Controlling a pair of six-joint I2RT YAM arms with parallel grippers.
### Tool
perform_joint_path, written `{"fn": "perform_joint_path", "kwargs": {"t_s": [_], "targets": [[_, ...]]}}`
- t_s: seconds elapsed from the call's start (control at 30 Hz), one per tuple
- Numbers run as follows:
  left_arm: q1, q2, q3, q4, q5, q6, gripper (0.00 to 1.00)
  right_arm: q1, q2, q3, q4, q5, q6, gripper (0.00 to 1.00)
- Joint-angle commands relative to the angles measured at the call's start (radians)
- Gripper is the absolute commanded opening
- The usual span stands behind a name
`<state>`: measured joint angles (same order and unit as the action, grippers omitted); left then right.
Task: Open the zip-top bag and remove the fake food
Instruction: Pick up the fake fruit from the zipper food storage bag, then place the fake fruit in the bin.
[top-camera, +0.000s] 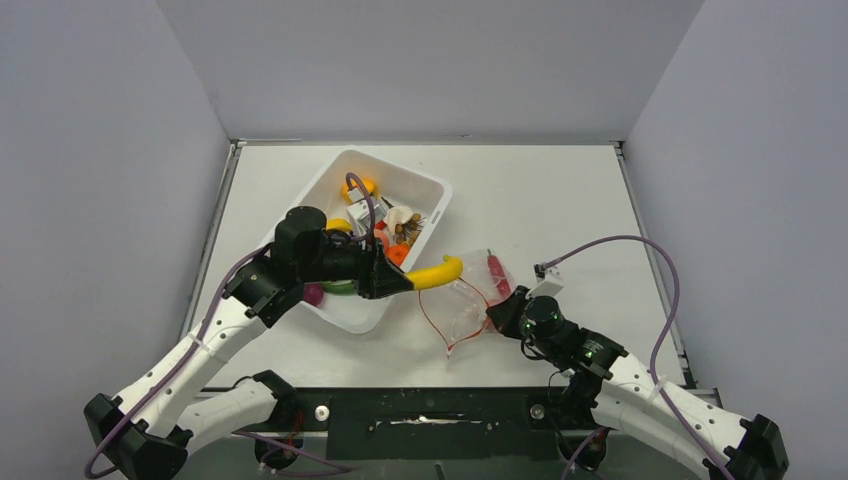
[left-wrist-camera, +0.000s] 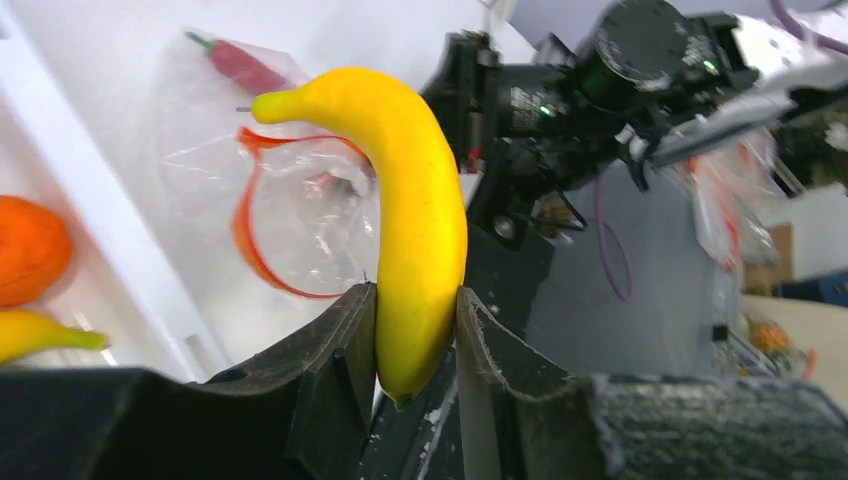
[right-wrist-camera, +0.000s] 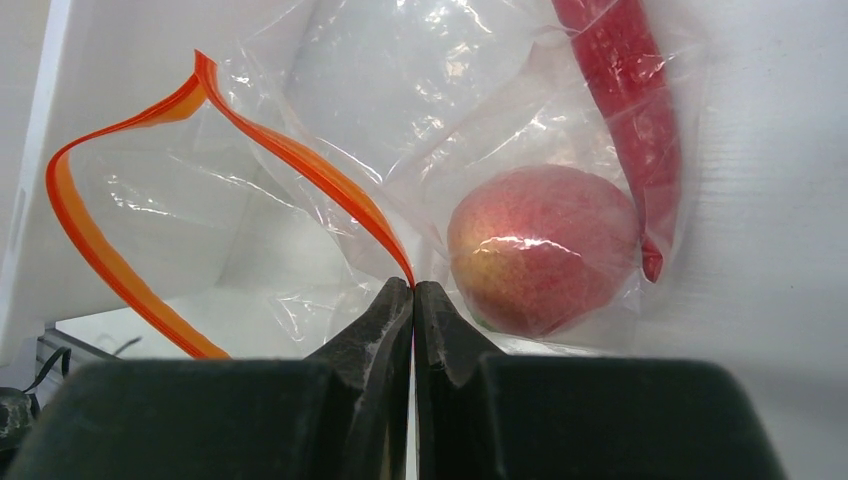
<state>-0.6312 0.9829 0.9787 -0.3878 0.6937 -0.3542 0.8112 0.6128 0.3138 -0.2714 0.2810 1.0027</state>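
Note:
The banana (top-camera: 437, 272) hangs clear of the bag, so my left gripper will next swing over the tub's side and tilt down above the foods beside the purple one.
The zip-top bag (top-camera: 465, 305) lies on the table to the right of the tub, and its red-orange zip strip (right-wrist-camera: 95, 235) gapes in an open loop. Inside the bag I see a peach (right-wrist-camera: 540, 245) and a red chili (right-wrist-camera: 625, 110). My right gripper (right-wrist-camera: 413, 285) is shut on the bag's edge where the strip ends. It sits at the bag's near right corner (top-camera: 497, 315). My left gripper (left-wrist-camera: 417, 295) is shut on the lower end of a yellow banana (left-wrist-camera: 420, 200). The banana (top-camera: 437, 272) hangs in the air between tub and bag.
A white tub (top-camera: 425, 185) stands at the back left of the bag, with several toy foods in it, among them an orange one (top-camera: 358, 187). Its wall (left-wrist-camera: 110, 230) runs just left of my left gripper. The right arm's cable (top-camera: 640, 245) arcs over the table's right side.

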Motion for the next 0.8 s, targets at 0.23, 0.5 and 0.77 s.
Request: {"fn": "perform_joint_path", "kwargs": {"t_s": [0.23,0.5,0.77], "targets": [[0.095,-0.008,0.041,-0.059,-0.775,-0.012,0.0,-0.006,-0.007,0.025,-0.005,0.038,0.004,0.01],[0.315,0.011,-0.153,-0.029,-0.819,-0.126,0.0,-0.007,-0.018,0.029,-0.044,0.049,0.0,0.02],[0.326,-0.015,-0.178,-0.165,-0.869,-0.184,0.57,-0.009,-0.018,0.014,-0.027,0.056,0.019,0.02]]}}
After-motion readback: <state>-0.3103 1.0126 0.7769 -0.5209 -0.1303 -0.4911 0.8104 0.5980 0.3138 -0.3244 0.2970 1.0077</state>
